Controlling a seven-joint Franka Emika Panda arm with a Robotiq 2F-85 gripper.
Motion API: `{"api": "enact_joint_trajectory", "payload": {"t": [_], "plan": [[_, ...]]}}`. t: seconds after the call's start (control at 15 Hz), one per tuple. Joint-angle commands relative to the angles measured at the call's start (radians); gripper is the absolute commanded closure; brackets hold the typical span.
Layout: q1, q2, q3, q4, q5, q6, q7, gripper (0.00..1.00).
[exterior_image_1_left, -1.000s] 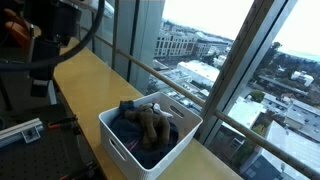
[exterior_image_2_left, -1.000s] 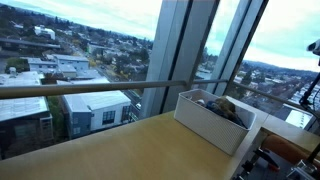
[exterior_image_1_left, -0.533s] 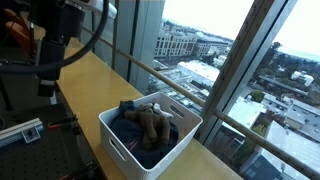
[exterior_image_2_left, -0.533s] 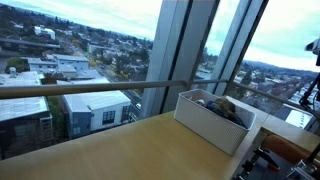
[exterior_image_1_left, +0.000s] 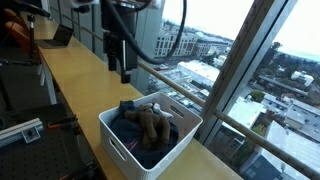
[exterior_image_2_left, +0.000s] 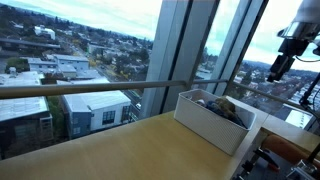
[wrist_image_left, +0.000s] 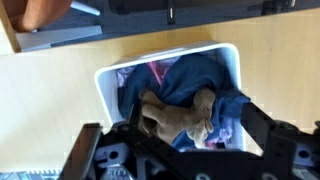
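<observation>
The brown plush toy is uncovered on the dark blue cloth, so I will move my gripper outward and lower it, turning it on the way, onto the toy's window-side part (exterior_image_1_left: 158, 126).
A white plastic bin (exterior_image_1_left: 112, 137) stands on the long wooden counter (exterior_image_1_left: 78, 82) by the window. It also shows in the other exterior view (exterior_image_2_left: 204, 124) and in the wrist view (wrist_image_left: 104, 84). Inside lie a brown plush toy (exterior_image_1_left: 152, 122) (wrist_image_left: 176, 117) and dark blue cloth (exterior_image_1_left: 128, 110) (wrist_image_left: 200, 75), with some pink fabric. My gripper (exterior_image_1_left: 125, 66) (exterior_image_2_left: 278, 68) hangs in the air above the bin and points down at it. In the wrist view the gripper (wrist_image_left: 170, 128) has its fingers spread wide on either side of the toy, open and empty.
Tall windows with a metal rail (exterior_image_1_left: 180, 85) run along the counter's far edge. A laptop (exterior_image_1_left: 62, 37) sits at the counter's far end. A perforated board with hardware (exterior_image_1_left: 20, 130) lies below the near side. More counter (exterior_image_2_left: 110, 150) stretches beside the bin.
The arm has moved a short way to above the bin. It now shows in both exterior views. The bin and its contents have not moved.
</observation>
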Motion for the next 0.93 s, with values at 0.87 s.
{"api": "enact_joint_trajectory", "payload": {"t": [0.87], "plan": [[0.004, 0.696, -0.047, 0.430, 0.041, 0.262, 0.380, 0.00]]}}
